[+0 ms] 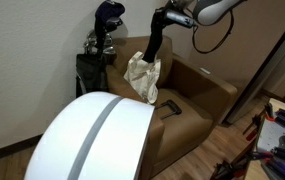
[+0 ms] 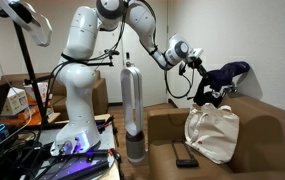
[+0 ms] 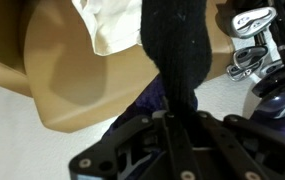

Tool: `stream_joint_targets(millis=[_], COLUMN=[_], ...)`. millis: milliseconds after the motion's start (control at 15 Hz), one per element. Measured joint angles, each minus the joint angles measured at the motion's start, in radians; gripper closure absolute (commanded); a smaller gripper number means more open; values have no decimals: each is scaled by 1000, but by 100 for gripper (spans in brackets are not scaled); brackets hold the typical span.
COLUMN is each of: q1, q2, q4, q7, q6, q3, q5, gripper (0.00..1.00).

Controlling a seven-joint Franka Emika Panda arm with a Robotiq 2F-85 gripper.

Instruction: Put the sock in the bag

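Note:
My gripper moves down to the cream bag's top (image 3: 119,18) below it next and releases the sock, because the sock (image 3: 172,45) still hangs above the bag.
A black sock (image 1: 157,47) hangs straight down from my gripper (image 1: 161,20), just above the back edge of a cream cloth bag (image 1: 142,76). The bag stands upright on the seat of a brown armchair (image 1: 197,90). In the wrist view my gripper (image 3: 174,116) is shut on the sock (image 3: 172,45), with the bag (image 3: 112,25) at the upper left. In an exterior view my gripper (image 2: 189,56) is high over the chair's back, above the bag (image 2: 212,134). The bag's opening cannot be made out.
A small flat black object (image 1: 171,106) lies on the seat beside the bag. Golf clubs (image 3: 247,47) in a bag with a dark cover (image 2: 228,74) stand behind the chair. A silver tower (image 2: 132,110) stands by the chair arm. A white dome (image 1: 92,140) fills the foreground.

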Motion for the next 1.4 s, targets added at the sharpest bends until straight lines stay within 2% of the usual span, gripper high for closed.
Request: stream_joint_targets(millis=[200, 333, 600, 667, 733, 867, 1133, 1267, 1400], q1=[23, 35, 47, 49, 51, 49, 50, 57, 78], q2=[166, 280, 471, 509, 541, 580, 593, 591, 585], q4=[26, 61, 137, 154, 168, 177, 193, 209, 221], q7=[94, 122, 128, 128, 128, 12, -190, -253, -284], q6=[232, 326, 403, 404, 404, 384, 313, 258, 209], q3=[-67, -103, -127, -127, -126, -91, -39, -46, -82], q5=[2, 31, 126, 142, 152, 308, 551, 627, 671], gripper=[96, 96, 96, 93, 66, 60, 34, 21, 8])
